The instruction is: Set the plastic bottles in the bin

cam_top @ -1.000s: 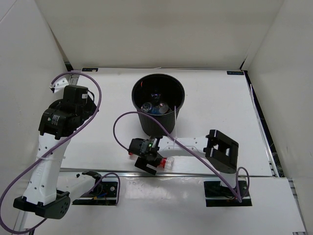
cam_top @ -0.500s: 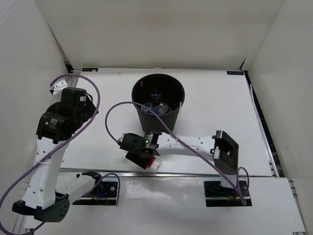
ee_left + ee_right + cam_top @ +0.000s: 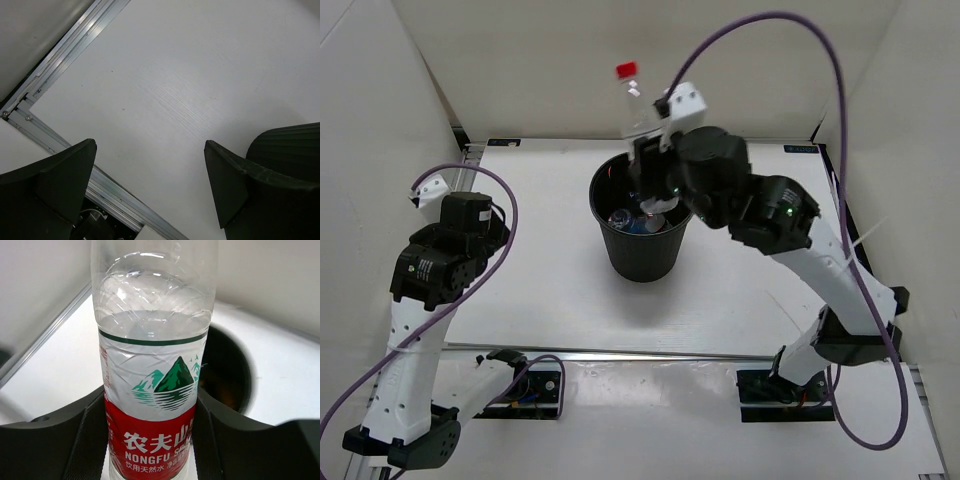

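My right gripper will next bring the upright bottle down into the bin's dark opening (image 3: 626, 198) (image 3: 227, 375) and let go of it, because that opening is below my right gripper.
A clear plastic bottle (image 3: 638, 108) with a red label and red cap (image 3: 626, 70) stands upright in the air, cap up, over the far rim of the bin (image 3: 597, 205). My right gripper (image 3: 651, 152) is shut on its lower body. In the right wrist view the black fingers (image 3: 82, 440) press both sides of the red label of this bottle (image 3: 152, 385), with the bin's dark mouth (image 3: 227, 375) behind it. Other bottles (image 3: 627, 218) lie at the bottom of the bin. My left gripper (image 3: 150, 150) hangs open over bare table, nothing between its jaws.
White walls enclose the table on three sides. An aluminium rail (image 3: 60, 65) runs along the table's left edge, and another rail (image 3: 650, 353) along the near edge. The left arm (image 3: 445, 255) stands at the left, away from the bin.
My right gripper shut on the red-labelled bottle at the near table edge and carried it up and back to above the bin. The left arm shifted slightly sideways.
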Available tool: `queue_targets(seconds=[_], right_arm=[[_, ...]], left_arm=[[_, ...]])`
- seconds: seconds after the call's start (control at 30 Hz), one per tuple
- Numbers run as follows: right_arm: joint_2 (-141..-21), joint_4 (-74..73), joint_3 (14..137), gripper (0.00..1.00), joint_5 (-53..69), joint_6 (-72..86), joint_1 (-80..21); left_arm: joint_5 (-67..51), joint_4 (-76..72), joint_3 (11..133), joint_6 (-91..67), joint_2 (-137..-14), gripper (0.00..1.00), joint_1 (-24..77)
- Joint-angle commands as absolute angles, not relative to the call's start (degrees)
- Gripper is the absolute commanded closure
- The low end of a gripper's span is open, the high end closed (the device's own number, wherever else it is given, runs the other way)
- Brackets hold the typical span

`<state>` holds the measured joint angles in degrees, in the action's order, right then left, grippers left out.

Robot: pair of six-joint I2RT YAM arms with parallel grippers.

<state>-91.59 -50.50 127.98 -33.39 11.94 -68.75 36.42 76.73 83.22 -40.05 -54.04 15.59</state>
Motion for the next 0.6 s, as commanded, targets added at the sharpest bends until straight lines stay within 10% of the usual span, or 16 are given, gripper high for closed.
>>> queue_targets(seconds=[0.0, 0.43, 0.53, 0.57], right_arm=[[-91.1, -41.5, 122.4, 0.43, -38.7, 8.1, -63.3], [-98.7, -38.3, 114.2, 0.41, -35.1, 10.7, -52.9], [-97.6, -38.3, 111.4, 0.32, -35.1, 12.0, -51.6], [-97.0, -38.3, 110.8, 0.08, -36.1, 13.3, -51.6]], left_arm=[[36.4, 80.0, 83.0, -39.9, -53.5, 0.0, 15.6], [36.9, 80.0, 83.0, -39.4, -53.5, 0.0, 15.6], [38.1, 80.0, 82.4, -39.4, -53.5, 0.0, 15.6], [38.1, 80.0, 82.4, -39.4, -53.5, 0.0, 15.6]])
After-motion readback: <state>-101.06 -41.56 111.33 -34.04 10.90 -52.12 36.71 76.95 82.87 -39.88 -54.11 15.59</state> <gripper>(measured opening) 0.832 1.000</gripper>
